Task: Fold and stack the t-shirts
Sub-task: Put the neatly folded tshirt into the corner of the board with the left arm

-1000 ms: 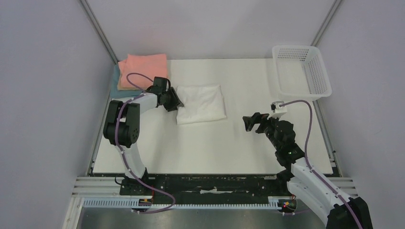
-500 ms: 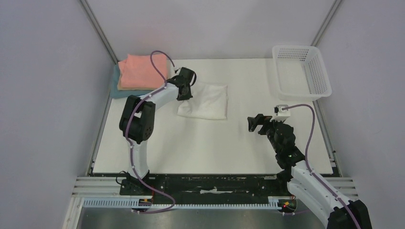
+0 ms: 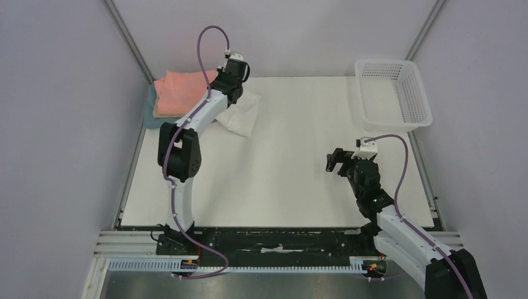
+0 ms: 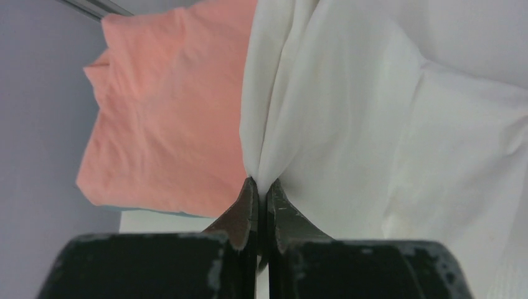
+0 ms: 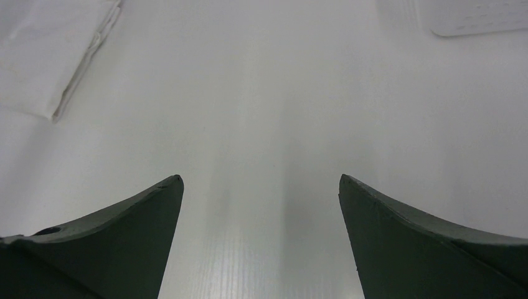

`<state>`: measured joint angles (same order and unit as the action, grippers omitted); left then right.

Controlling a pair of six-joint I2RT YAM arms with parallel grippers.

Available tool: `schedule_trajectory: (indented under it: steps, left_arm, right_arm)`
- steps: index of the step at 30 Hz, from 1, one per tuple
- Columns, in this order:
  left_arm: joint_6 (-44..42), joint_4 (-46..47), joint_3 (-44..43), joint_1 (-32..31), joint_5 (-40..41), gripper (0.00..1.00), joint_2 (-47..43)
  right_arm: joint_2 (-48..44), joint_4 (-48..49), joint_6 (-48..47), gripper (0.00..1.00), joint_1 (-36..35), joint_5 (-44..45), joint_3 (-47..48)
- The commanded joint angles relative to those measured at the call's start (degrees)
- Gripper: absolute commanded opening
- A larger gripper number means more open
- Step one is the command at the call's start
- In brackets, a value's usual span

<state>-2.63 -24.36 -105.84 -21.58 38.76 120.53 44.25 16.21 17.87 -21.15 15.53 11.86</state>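
Note:
The white t-shirt still hangs beside the stack. My left gripper next moves up, across the salmon-pink t-shirt (image 3: 182, 91) toward the side and down, then releases it.
My left gripper (image 3: 235, 92) is shut on an edge of the folded white t-shirt (image 3: 241, 115) and holds it lifted at the back left. The shirt hangs below the jaws in the left wrist view (image 4: 373, 124), pinched at the gripper (image 4: 262, 184). The salmon-pink folded t-shirt (image 3: 182, 91) tops a stack at the back left corner, with a tan layer under it and a blue one (image 3: 150, 111) at the bottom. It also shows in the left wrist view (image 4: 168, 118). My right gripper (image 3: 333, 161) is open and empty over bare table (image 5: 261, 187).
A white plastic lattice basket (image 3: 391, 93) stands at the back right corner. Grey walls close in on the left, right and back. The white shirt's corner shows at the top left of the right wrist view (image 5: 50, 56).
My left gripper has lifted the white t-shirt and carried it back and to the left, toward the pink stack. The right arm has drawn back slightly.

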Motion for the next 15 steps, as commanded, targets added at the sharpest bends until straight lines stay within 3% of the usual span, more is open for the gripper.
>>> schedule_trajectory:
  steps: [1, 6, 15]
  left_arm:
    - [-8.5, 3.6, -6.3, 3.4, 3.5, 0.02, 0.2]
    - [-10.8, 7.2, -10.4, 6.5, 4.6, 0.02, -0.1]
    - [-9.5, 1.6, -23.7, 9.8, 3.6, 0.02, 0.8]
  right_arm:
    - [1.6, 2.1, -1.4, 0.98, 0.0, 3.0, 0.9]
    - [3.5, 2.6, -1.5, 0.98, 0.0, 3.1, 1.1]
    - [6.9, 2.8, -1.4, 0.98, 0.1, 2.4, 2.0]
